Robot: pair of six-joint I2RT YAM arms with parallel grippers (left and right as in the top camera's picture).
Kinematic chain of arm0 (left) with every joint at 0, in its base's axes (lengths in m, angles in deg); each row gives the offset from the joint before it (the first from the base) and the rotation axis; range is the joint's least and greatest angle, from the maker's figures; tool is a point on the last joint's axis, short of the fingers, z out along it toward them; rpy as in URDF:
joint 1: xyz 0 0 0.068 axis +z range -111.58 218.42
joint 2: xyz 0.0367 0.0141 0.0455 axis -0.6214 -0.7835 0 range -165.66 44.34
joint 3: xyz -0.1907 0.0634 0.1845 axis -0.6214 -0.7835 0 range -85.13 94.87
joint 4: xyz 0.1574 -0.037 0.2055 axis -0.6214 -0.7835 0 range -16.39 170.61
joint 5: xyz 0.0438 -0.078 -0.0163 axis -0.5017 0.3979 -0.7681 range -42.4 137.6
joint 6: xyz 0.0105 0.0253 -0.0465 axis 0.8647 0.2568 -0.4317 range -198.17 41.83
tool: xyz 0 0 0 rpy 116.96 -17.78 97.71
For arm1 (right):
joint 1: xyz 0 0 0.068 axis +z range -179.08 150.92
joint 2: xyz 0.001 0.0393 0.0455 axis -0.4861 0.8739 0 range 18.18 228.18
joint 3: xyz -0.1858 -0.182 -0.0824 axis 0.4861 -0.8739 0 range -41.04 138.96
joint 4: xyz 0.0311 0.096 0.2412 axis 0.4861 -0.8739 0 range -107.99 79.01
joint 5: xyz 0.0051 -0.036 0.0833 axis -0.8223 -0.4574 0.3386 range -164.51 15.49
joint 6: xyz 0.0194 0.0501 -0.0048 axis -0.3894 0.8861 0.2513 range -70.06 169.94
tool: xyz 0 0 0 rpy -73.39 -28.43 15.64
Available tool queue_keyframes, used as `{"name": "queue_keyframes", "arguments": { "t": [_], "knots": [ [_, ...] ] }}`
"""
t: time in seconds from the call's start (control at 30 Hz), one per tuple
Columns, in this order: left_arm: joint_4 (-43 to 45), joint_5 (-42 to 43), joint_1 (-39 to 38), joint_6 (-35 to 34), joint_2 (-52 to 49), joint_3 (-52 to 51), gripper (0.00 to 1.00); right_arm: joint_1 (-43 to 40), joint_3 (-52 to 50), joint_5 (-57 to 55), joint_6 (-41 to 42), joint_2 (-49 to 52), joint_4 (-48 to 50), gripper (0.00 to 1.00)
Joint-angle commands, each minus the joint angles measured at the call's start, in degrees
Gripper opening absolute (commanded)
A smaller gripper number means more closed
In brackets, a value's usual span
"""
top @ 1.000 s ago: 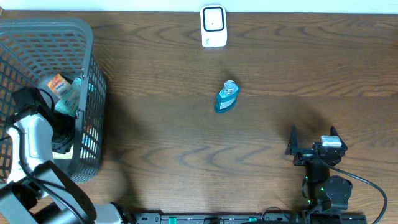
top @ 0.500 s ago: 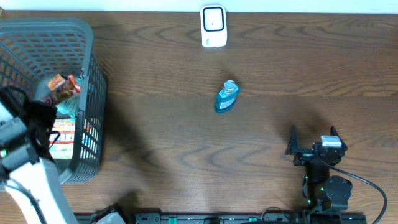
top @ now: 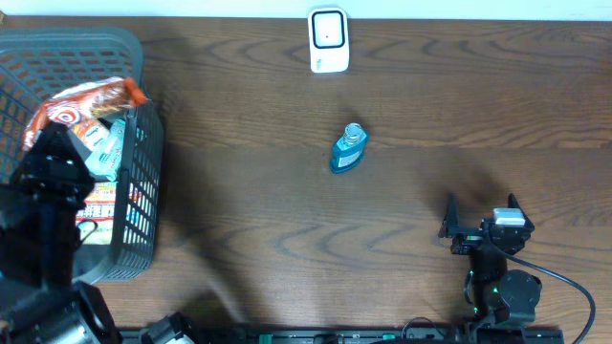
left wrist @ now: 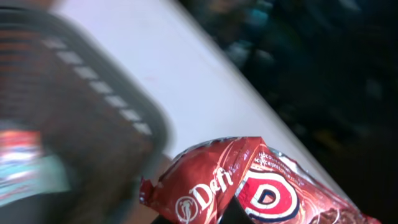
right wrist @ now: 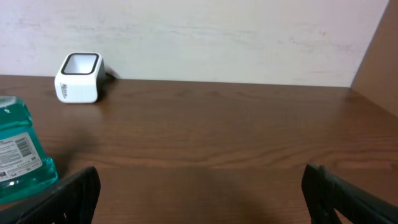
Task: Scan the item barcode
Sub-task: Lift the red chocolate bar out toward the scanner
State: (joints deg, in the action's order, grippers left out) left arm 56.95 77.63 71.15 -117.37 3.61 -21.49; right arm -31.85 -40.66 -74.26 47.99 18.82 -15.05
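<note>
The tabletop by the blue bottle is clear, to the right of my left gripper in the overhead view and below it. I should swing there, go down and let go of the packet.
My left gripper [top: 65, 134] is shut on a red snack packet [top: 88, 98] and holds it over the grey plastic basket [top: 143, 115] at the table's left end. In the left wrist view the packet [left wrist: 255, 186] fills the lower frame with white lettering and a round "D" logo, and no barcode shows on it. The white scanner [top: 328, 40] stands at the table's far edge, also seen as the scanner [right wrist: 79, 77] in the right wrist view. My right gripper [top: 481, 216] rests open near the front right, nothing between its fingers [right wrist: 74, 194].
A blue liquid bottle [top: 349, 148] stands on the table's middle, in front of the scanner; its bottle label [right wrist: 18, 152] shows at the right wrist view's left edge. More packets [top: 100, 205] lie in the basket. The basket's rim [left wrist: 93, 87] passes behind the held packet.
My left arm has risen out of the basket, bringing the red packet up with it. The right arm has not moved.
</note>
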Motion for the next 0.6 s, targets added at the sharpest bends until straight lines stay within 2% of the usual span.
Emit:
{"name": "queue_keyframes", "arguments": {
  "t": [0.0, 0.17, 0.37, 0.57],
  "knots": [
    [0.7, 14.6, -2.4, -0.4, 1.4, 1.0, 0.07, 0.2, -0.1, 0.3, -0.5, -0.3, -0.2, 0.99],
    [-1.1, 17.9, -7.6, 0.0, 1.2, 0.7, 0.07, 0.2, -0.1, 0.3, -0.5, -0.3, -0.2, 0.99],
    [-3.9, 17.9, -17.2, 5.1, -0.3, 0.2, 0.07, 0.2, -0.1, 0.3, -0.5, -0.3, -0.2, 0.99],
    [-11.3, 11.3, -27.2, 9.5, -4.1, 0.2, 0.08, 0.2, -0.1, 0.3, -0.5, -0.3, -0.2, 0.99]
  ]
}}
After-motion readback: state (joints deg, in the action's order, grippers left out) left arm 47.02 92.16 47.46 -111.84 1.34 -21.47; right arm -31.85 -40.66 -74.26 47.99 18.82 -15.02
